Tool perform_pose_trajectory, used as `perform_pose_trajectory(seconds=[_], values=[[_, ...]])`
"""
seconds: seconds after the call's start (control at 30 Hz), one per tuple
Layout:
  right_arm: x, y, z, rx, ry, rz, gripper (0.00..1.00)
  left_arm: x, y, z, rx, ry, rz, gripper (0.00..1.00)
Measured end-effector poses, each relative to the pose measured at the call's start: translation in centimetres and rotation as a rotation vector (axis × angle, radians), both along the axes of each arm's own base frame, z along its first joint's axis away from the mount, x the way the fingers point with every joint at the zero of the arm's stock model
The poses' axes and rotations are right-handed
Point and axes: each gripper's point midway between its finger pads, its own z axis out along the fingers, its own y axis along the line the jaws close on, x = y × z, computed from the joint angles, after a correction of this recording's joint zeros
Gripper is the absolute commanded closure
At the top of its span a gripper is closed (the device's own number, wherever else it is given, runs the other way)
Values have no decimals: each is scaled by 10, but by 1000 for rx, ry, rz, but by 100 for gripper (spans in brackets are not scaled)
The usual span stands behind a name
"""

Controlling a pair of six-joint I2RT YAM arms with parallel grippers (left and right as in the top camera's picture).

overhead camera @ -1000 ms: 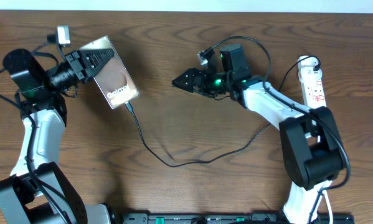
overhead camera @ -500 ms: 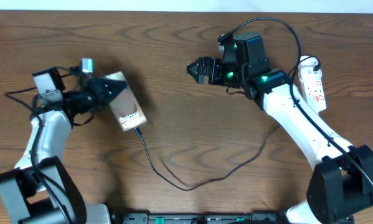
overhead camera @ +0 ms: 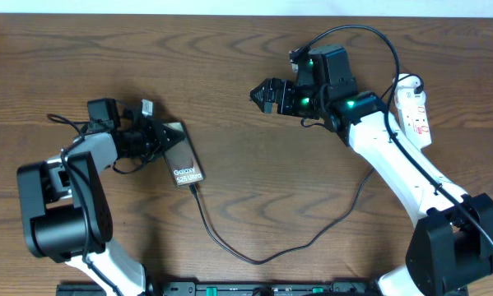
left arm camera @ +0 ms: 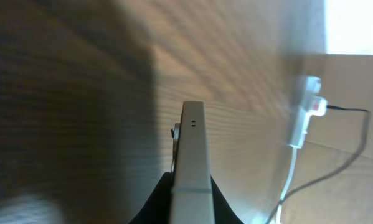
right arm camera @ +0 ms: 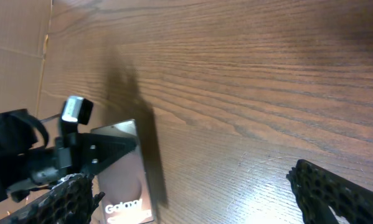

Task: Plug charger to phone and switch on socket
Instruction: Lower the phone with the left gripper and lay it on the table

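I will lower the phone (overhead camera: 183, 156) in my left gripper onto the wood before I release its upper end, since the cable joins its lower end.
The dark-brown phone (overhead camera: 183, 156) with white "Galaxy" lettering is held at the left of the table by my left gripper (overhead camera: 157, 136), which is shut on its upper end. In the left wrist view the phone (left arm camera: 191, 149) shows edge-on between the jaws. The black charger cable (overhead camera: 254, 256) runs from the phone's lower end across the table toward the right. My right gripper (overhead camera: 267, 93) is open and empty above the table's middle; its view shows the phone (right arm camera: 125, 177) far off. The white socket strip (overhead camera: 415, 111) lies at the far right edge.
The socket (left arm camera: 304, 111) with its white cord also shows in the left wrist view. Bare wooden table (overhead camera: 254, 181) lies between the two arms. A black rail (overhead camera: 271, 288) runs along the front edge.
My left gripper has swung the phone down and to the right, with the cable trailing after it. My right gripper drew back up and right during the last second.
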Motion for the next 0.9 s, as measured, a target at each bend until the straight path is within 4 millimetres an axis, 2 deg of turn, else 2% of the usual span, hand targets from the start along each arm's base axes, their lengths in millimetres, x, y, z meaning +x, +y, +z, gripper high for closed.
perform_pose_trajectory(seconds=[0.17,0.53,0.67,0.77,0.87,0.9], values=[[0,-1,-1,-10,1,-7,3,-5,3,-25,24,67,13,93],[-1,0,-2,-16,1,-7,2,-5,0,-26,-13,68,2,92],[-1,0,-2,-17,1,-7,2,-5,-1,-25,-16,64,-3,64],[-1,0,-2,-17,0,-7,2,-2,-4,-19,-36,51,-11,57],[-1,0,-2,-17,1,-7,2,-1,-4,-17,-38,48,-15,55],[-1,0,-2,-17,1,-7,2,-1,-4,-17,-37,49,-16,50]])
